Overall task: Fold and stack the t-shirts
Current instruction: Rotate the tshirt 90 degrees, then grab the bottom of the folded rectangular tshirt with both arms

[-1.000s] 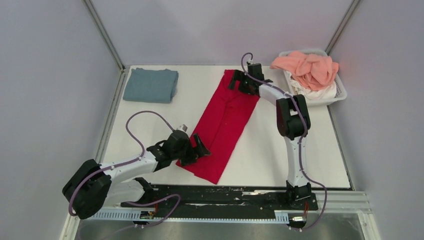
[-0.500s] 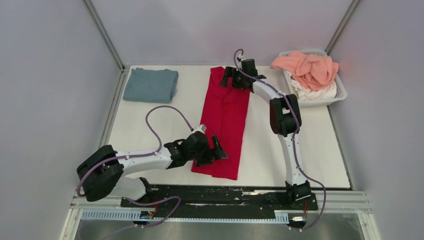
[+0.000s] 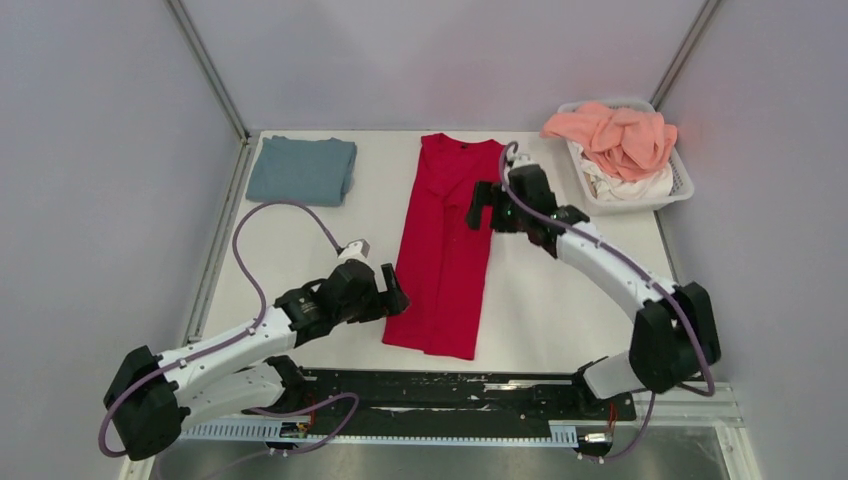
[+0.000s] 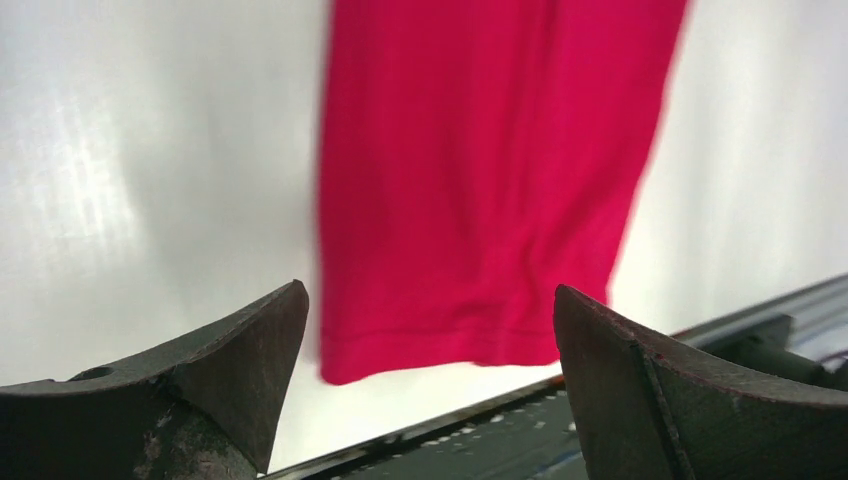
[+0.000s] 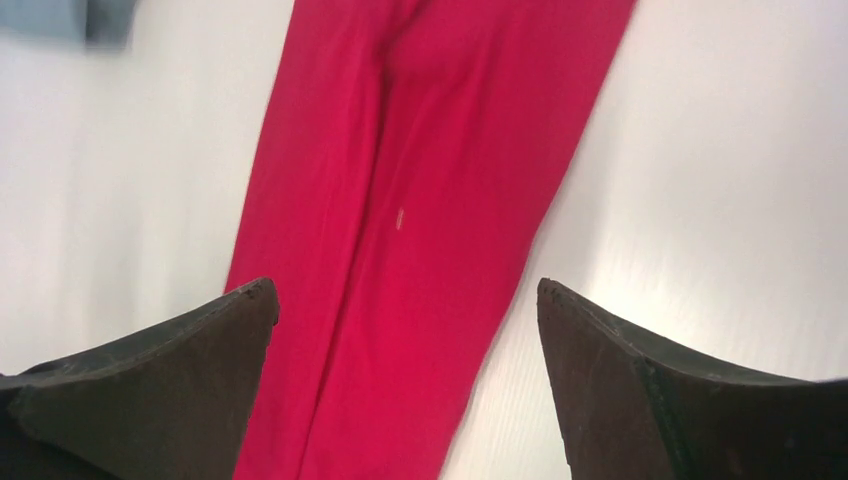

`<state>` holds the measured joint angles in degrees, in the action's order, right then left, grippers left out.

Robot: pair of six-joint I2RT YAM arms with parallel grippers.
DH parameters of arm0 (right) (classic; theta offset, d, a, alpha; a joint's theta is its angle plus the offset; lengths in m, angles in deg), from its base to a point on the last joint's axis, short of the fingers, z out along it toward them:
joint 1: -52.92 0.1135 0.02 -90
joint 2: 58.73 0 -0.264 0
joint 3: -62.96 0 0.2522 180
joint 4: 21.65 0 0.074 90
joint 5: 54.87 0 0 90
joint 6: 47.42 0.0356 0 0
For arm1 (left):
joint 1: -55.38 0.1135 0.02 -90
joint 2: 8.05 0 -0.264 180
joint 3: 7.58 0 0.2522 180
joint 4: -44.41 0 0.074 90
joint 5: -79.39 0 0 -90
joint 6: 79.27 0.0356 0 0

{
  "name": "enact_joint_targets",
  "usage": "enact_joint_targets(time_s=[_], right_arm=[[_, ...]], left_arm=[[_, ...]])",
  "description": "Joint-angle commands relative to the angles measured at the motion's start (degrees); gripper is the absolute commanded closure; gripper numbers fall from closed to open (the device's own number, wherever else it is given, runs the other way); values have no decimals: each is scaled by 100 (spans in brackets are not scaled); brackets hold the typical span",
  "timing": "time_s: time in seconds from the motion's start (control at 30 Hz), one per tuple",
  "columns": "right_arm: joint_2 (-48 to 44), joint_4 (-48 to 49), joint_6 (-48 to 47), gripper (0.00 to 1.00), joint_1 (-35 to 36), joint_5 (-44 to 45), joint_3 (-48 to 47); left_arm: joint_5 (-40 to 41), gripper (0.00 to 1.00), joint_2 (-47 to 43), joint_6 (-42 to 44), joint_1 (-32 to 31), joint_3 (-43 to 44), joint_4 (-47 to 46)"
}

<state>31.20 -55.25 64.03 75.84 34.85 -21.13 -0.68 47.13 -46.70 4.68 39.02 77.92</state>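
The strip lies long, so I should next move my left gripper down and back to its nearest hem corner, below it toward my base.
The crimson red t-shirt (image 3: 447,245) lies flat on the white table as a long narrow strip, collar at the far end, hem near the front edge. My left gripper (image 3: 394,288) is open and empty, just left of the strip's near part; its wrist view shows the hem (image 4: 480,180) between its fingers (image 4: 230,370). My right gripper (image 3: 484,208) is open and empty over the strip's right edge, the red shirt (image 5: 420,230) below it. The blue-grey t-shirt (image 3: 302,168) lies folded at the far left. The salmon pink t-shirt (image 3: 612,132) and a white one (image 3: 630,186) lie crumpled in the basket.
The white slatted basket (image 3: 684,186) stands at the far right. A black rail (image 3: 450,385) runs along the table's front edge and shows in the left wrist view (image 4: 600,420). Grey walls close off the left, back and right.
Both grippers have let go of the red shirt. The strip now lies straight. The right gripper came back from the collar end to the middle; the left drew back off the hem to the left.
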Motion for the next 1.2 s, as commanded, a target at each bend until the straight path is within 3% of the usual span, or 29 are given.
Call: enact_joint_targets(time_s=[0.0, 0.2, 0.33, 0.43, 0.67, 0.77, 0.83, 1.17], right_arm=[[-1131, -374, 595, 0, 835, -409, 1870], [-2493, -434, 1356, 2, 1736, -1392, 3350], [-3126, -510, 1814, 7, 2150, -1828, 3911], [-3110, -485, 2004, 12, 2460, -1984, 4105], [-2615, -327, 2305, 21, 2877, -1185, 4238], [-2530, -196, 2648, 31, 2885, -869, 4354], [-2510, -84, 2850, 42, 2910, -807, 4441], [-2273, 325, 3041, 66, 2990, -993, 4577]], left_arm=[[-232, 0, -184, 314, 302, -373, 462], [-705, 7, -169, 288, 372, -934, -16], [-1066, 26, 111, 221, 388, -1091, -354], [-1258, 35, 300, 196, 385, -1159, -446], [-1416, 71, 604, 204, 385, -1239, -652], [-1452, 93, 682, 230, 385, -1188, -606], [-1446, 100, 702, 235, 386, -1184, -537], [-1423, 100, 517, 144, 385, -1400, -754]])
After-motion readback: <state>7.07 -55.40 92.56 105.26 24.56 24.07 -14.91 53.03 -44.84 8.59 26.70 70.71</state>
